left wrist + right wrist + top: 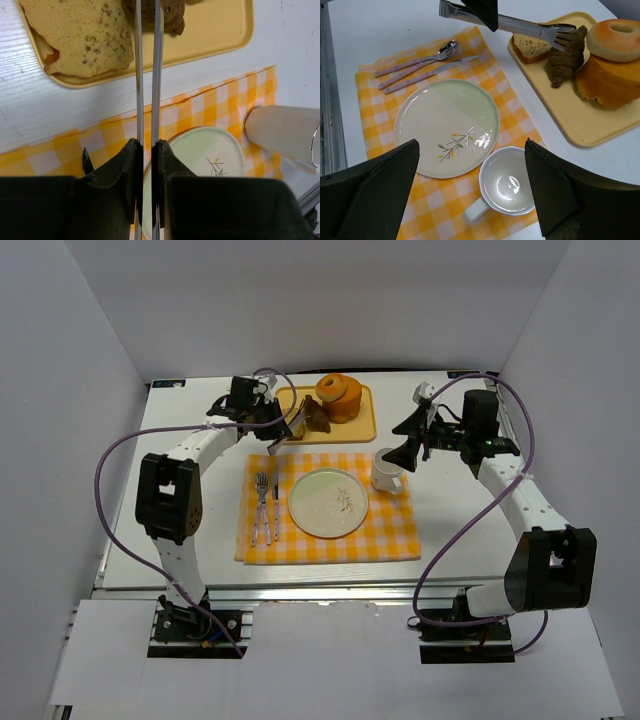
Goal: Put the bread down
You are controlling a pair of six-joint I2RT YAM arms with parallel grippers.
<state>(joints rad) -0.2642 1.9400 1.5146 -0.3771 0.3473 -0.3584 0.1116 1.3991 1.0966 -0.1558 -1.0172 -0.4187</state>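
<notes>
The pale green plate is empty and lies back from my left gripper. My left gripper will move back next, bring the pinched croissant over it and let the tongs spread to release the croissant.
My left gripper is shut on a pair of metal tongs. The tong tips reach over the yellow tray and pinch the upper end of a brown croissant, also seen in the top view. I cannot tell whether the croissant is off the tray. A cut bread slice lies on the tray beside it. A pale green plate sits on the checked cloth. My right gripper is open and empty above the white cup.
A bagel sits on an orange cake at the tray's far end. A fork, a spoon and a knife lie on the yellow checked cloth, left of the plate. The cup stands right of the plate.
</notes>
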